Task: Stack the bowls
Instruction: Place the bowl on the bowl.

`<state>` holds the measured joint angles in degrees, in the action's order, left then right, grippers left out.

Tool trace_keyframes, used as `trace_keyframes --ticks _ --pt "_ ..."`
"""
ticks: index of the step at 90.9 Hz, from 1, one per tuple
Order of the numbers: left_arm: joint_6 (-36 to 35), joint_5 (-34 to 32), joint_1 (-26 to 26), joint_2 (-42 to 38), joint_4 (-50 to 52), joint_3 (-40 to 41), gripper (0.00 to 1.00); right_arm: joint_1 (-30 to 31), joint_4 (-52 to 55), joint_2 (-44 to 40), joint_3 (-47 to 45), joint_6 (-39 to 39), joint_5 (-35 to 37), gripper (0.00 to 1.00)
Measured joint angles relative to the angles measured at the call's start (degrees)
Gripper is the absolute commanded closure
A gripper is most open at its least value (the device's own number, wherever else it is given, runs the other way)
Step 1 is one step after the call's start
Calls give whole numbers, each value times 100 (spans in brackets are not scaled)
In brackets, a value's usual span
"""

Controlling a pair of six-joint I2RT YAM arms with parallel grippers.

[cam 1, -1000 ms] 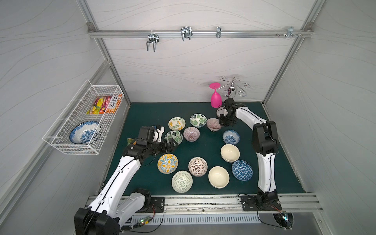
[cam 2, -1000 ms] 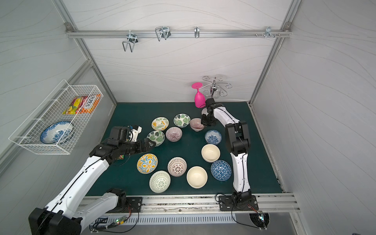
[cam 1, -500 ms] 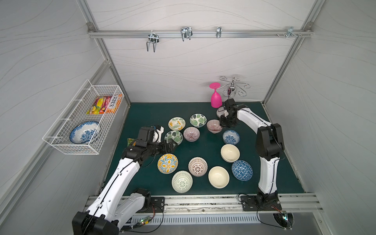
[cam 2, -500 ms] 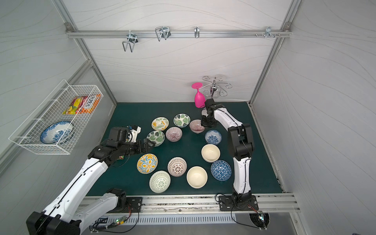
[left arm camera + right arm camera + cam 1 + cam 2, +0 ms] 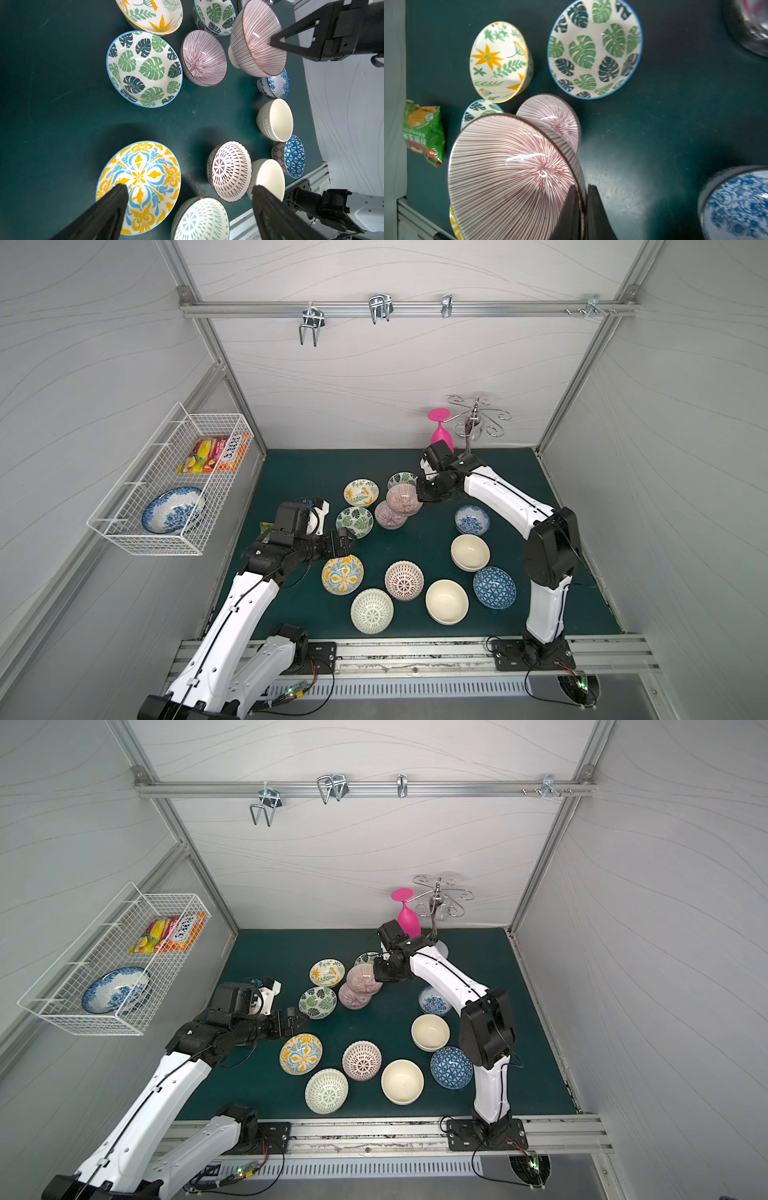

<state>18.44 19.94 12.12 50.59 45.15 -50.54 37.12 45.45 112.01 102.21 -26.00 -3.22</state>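
The held bowl still hangs above and off-center, so the robot's right gripper will next carry it down and across inside the second pink-striped bowl [image 5: 389,516] [image 5: 560,125] and let go of the held bowl's rim.
My right gripper [image 5: 582,187] is shut on the rim of a pink-striped bowl [image 5: 508,172], which hangs tilted in the air [image 5: 403,499]. It is just over the second pink-striped bowl [image 5: 388,516] on the green mat. My left gripper [image 5: 189,187] is open and empty, hovering over the near edge of a yellow-and-blue floral bowl [image 5: 342,574]. Near it sits a green-leaf bowl [image 5: 354,522]. Cream bowls [image 5: 470,552], blue-patterned bowls [image 5: 494,587] and lattice bowls [image 5: 404,580] stand at the front and right of the mat.
A wire basket [image 5: 124,526] on the left wall holds a large blue-and-white bowl [image 5: 172,510] and snack packs. A pink glass [image 5: 441,435] and a metal rack [image 5: 473,423] stand at the back. A green snack packet [image 5: 423,133] lies at the mat's left edge.
The right arm has carried the pink-striped bowl leftward from the back right to just over the other pink-striped bowl. The left arm has barely moved.
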Motion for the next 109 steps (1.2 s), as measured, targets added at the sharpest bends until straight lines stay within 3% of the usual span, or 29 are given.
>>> trace_keyframes --ticks 34,93,109 --pt "2 -111 0 -42 0 2 3 197 -387 778 223 2 24 100" --pt "2 -81 0 -17 -9 2 3 245 -841 968 -146 -13 199 100" --pt "2 -68 0 -17 -11 2 3 256 -914 988 -160 -50 227 75"
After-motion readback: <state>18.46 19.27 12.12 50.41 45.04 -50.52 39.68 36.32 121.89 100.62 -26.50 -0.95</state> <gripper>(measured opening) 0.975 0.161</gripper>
